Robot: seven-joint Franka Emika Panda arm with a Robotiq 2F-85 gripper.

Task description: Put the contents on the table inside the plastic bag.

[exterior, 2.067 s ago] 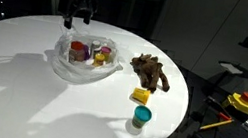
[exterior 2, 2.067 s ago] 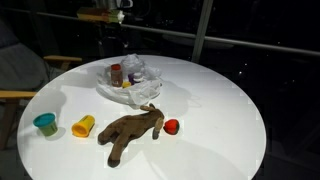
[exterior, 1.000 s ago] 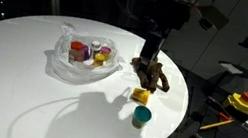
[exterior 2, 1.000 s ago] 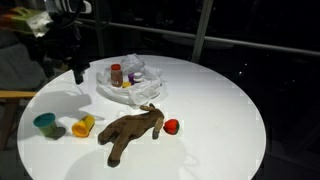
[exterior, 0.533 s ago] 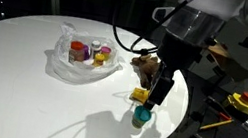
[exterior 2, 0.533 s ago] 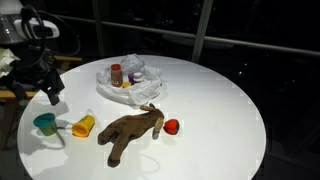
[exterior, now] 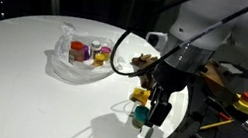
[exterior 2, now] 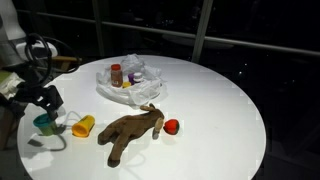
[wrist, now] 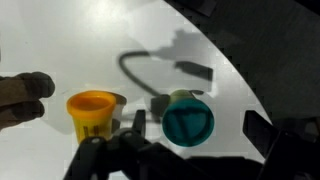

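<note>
I should lower my gripper around the upper part of the teal cup and close it on the cup, since my open fingers are already on opposite sides there.
A teal cup stands near the round white table's edge, also seen in both exterior views. My gripper is open, with one finger on each side of the cup, just above it. A yellow cup lies beside it. A brown glove-like item lies mid-table, with a small red toy strawberry by it. The clear plastic bag holds several small jars.
The white table's edge runs close in front and to the right of the teal cup. A stand with a yellow and red object and tools sits off the table. A wooden chair arm stands beside the table.
My arm has swung away from the plastic bag, across the table to its edge, and come down over the teal cup. The objects on the table have not moved.
</note>
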